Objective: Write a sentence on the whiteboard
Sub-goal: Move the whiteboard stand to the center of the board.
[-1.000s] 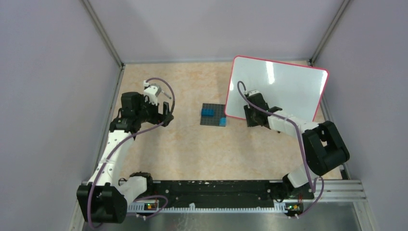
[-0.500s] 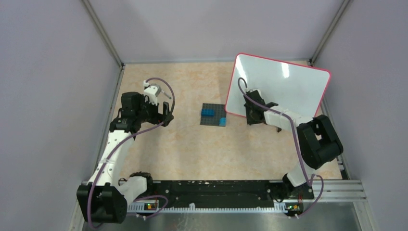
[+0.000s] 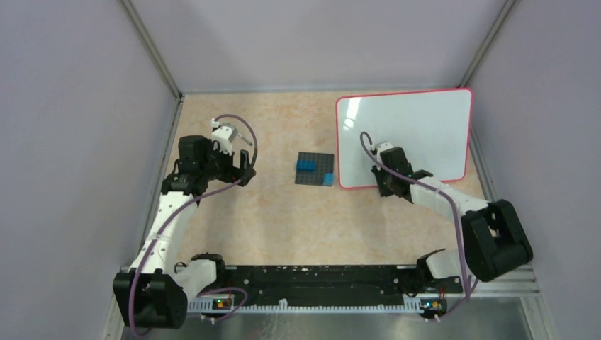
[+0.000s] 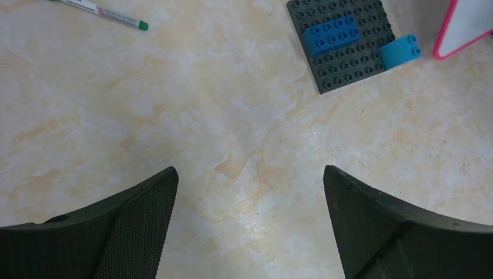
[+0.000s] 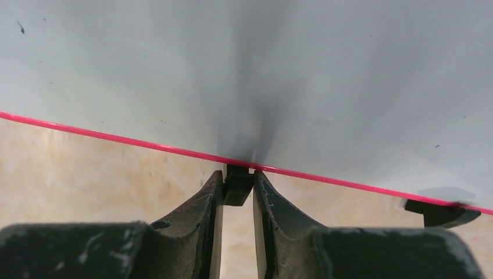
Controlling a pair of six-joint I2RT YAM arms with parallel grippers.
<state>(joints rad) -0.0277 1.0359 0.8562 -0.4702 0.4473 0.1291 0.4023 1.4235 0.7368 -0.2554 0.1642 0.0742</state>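
The whiteboard should be dragged back and to the left in the top view, over the gray baseplate with the blue bricks, next. My right gripper needs to do that and let go of the clip.
The whiteboard lies at the back right of the table, glossy white with a thin red-pink rim. Its face is blank; no sentence shows on it. My right gripper is at the board's near edge, and in the right wrist view this gripper is shut on a small black clip on the rim. A second black clip sits further right on the same edge. My left gripper hovers over bare table at the left, and in its wrist view it stands wide open with nothing between its fingers.
A green-capped marker lies on the table ahead of the left gripper. A dark grey plate with blue bricks sits just left of the whiteboard's near left corner. Grey walls close in the table's left, back and right sides.
The whiteboard has swung from a skewed position to nearly square with the table. The right gripper moved right and nearer along with its edge and closed tighter. The left arm stayed still.
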